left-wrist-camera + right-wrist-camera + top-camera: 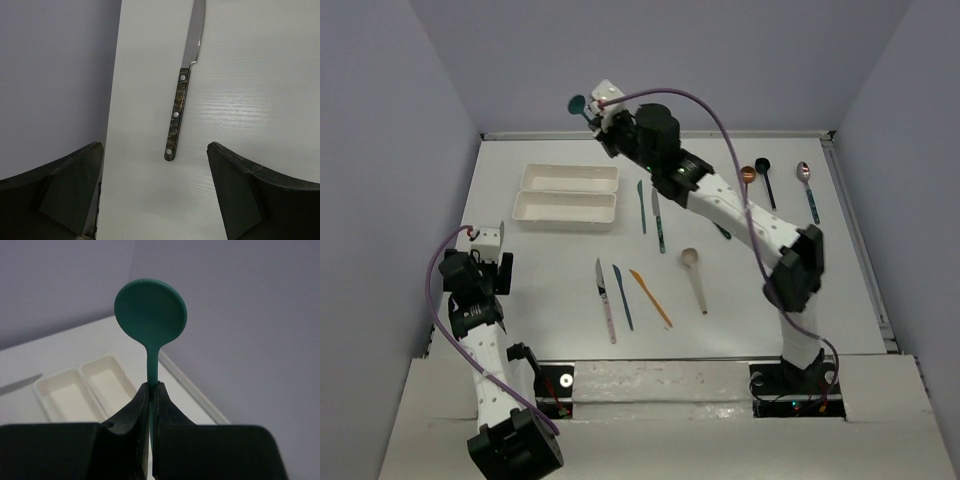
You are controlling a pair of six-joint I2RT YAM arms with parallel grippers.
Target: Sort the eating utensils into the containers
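Observation:
I need to lower my right gripper toward the left in the top view, over the far tray, and let go of the teal spoon (577,104), because the far tray (569,179) is empty below.
My right gripper (595,115) is raised high at the far back, shut on the handle of a teal spoon (577,104). In the right wrist view the spoon (150,310) stands bowl-up out of the shut gripper (151,386), above and beyond the two joined white trays (82,387). The trays (567,195) look empty. My left gripper (485,234) is open and empty near the table's left edge. In the left wrist view a dark-handled knife (176,117) lies just ahead of the open gripper (155,147).
On the table lie a teal knife (641,205), a silver knife (659,222), a beige spoon (695,275), a pink-handled knife (606,298), a dark blue knife (622,296), an orange knife (650,297), a copper spoon (748,178), a black spoon (765,178) and a silver spoon (807,188).

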